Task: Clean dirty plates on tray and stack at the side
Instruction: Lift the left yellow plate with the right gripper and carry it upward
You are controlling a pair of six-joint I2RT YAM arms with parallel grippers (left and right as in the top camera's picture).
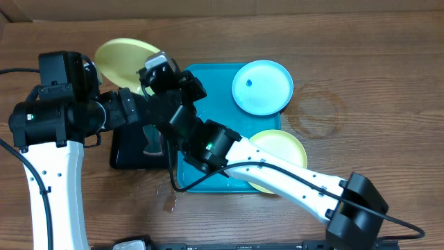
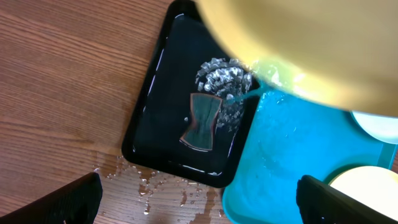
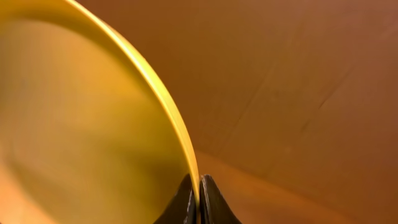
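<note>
My right gripper swings past the light blue plate (image 1: 262, 87) next and down to release the yellow-green plate's rim on the tabletop beside it, which is clear of plates.
My right gripper (image 1: 155, 67) is shut on the rim of a yellow-green plate (image 1: 121, 59) and holds it tilted above the table's back left. The pinched rim shows in the right wrist view (image 3: 199, 193), with the plate (image 3: 81, 124) filling the left. The same plate (image 2: 311, 43) hangs over the top of the left wrist view. My left gripper (image 2: 199, 202) is open and empty, above the black tray's near edge (image 1: 135, 104). A light blue plate (image 1: 262, 87) with a blue speck lies at the turquoise tray's (image 1: 208, 76) far right corner. A second yellow-green plate (image 1: 281, 149) lies at its near right.
A small black tray (image 2: 161, 93) left of the turquoise tray (image 2: 280, 143) holds a dark sponge (image 2: 202, 121), and water running off the tilted plate splashes into it. Water drops (image 2: 149, 186) lie on the wooden table in front of it. My right arm crosses over the turquoise tray.
</note>
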